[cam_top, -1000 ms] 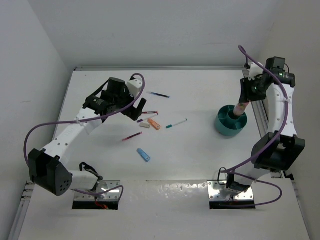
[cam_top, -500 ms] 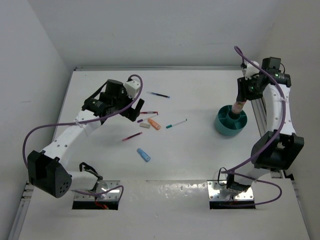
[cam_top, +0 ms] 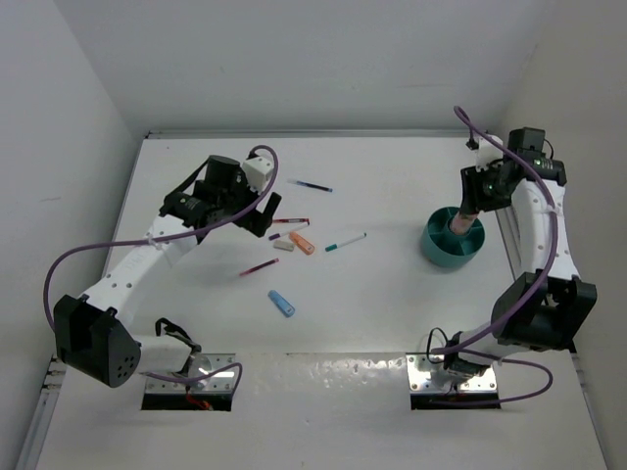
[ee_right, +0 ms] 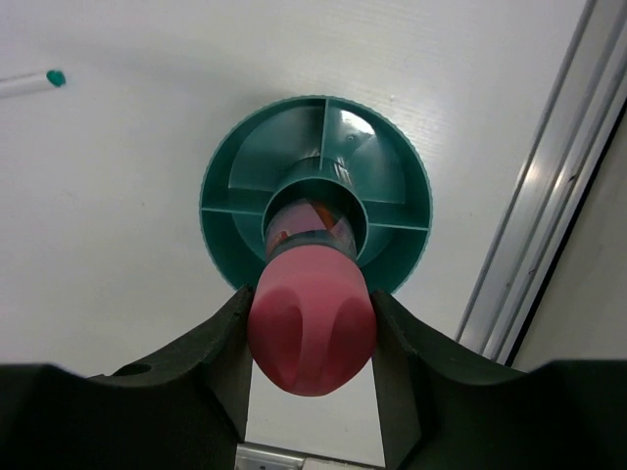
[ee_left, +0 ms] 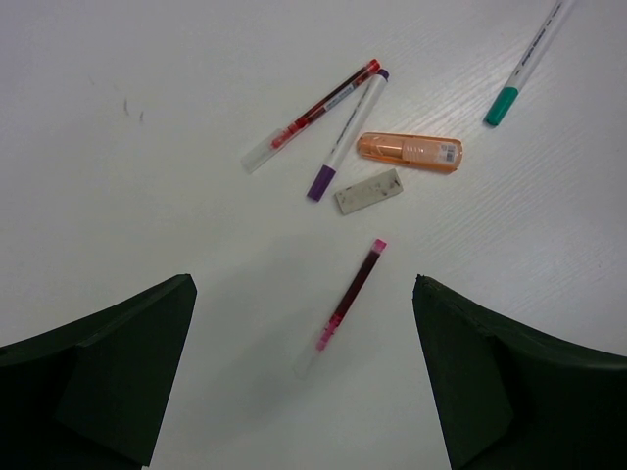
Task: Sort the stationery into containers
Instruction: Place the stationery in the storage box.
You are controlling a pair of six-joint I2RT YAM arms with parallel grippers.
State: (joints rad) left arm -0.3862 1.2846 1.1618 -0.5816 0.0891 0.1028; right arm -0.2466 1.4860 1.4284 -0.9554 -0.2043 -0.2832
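My right gripper needs to go straight down next toward the middle hollow of the teal cup and let go of the fat pink marker point(ee_right: 313, 343), since the marker's tip already points into that hollow.
My right gripper point(ee_right: 312, 305) is shut on the fat pink marker point(ee_right: 313, 343), which tilts down into the middle well of the teal organiser cup point(ee_right: 220, 201). The top view shows that gripper point(cam_top: 473, 199) above the cup point(cam_top: 436, 250). My left gripper point(ee_left: 304, 286) hangs open over a red pen point(ee_left: 351, 297). Beyond it lie a beige eraser point(ee_left: 368, 191), an orange stick point(ee_left: 409, 151), a purple-capped pen point(ee_left: 348, 137), a second red pen point(ee_left: 313, 115) and a teal pen point(ee_left: 529, 59). A blue pen point(cam_top: 313, 185) and a blue stick point(cam_top: 282, 304) lie apart.
An aluminium rail point(cam_top: 506, 235) runs along the table's right edge just beside the cup. White walls close the table on the left, back and right. Two metal mounting plates point(cam_top: 191, 377) sit at the near edge.
The right gripper has moved left and lower, bringing the pink marker more upright over the cup's middle. The left gripper has shifted slightly left and stays open.
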